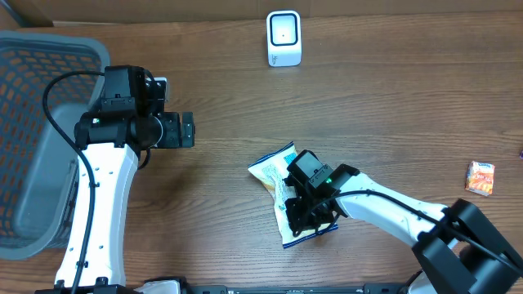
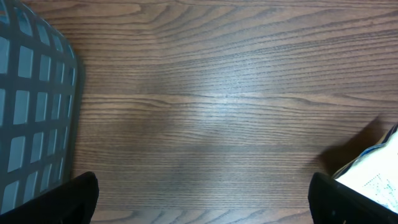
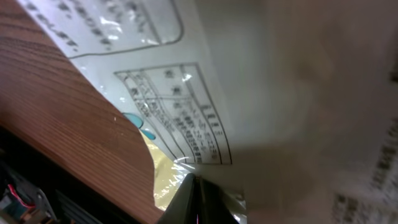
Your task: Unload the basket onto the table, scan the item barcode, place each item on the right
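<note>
The robot's right gripper needs to pull the bag's edge outward next and let it go on the bare wood in front of the scanner, because that patch is outward of the gripper.
The item is a white and blue snack bag [image 1: 282, 175] lying crumpled on the wooden table, right of centre. My right gripper [image 1: 304, 214] is over its near part, jaws shut on the bag's edge. Up close, the right wrist view shows the bag [image 3: 249, 74] with a printed table, pinched between my fingers [image 3: 196, 200]. Its barcode is out of view. My left gripper [image 1: 188, 129] hovers open to the left of the bag, holding nothing. In the left wrist view its gripper [image 2: 202, 202] spans bare wood, with the bag's corner [image 2: 376, 177] at the right edge.
A white scanner [image 1: 283, 38] stands at the table's far edge, centre. A grey mesh basket [image 1: 33, 139] fills the left side, and its wall [image 2: 31, 99] shows close by the left gripper. A small orange packet [image 1: 480, 177] lies at the far right.
</note>
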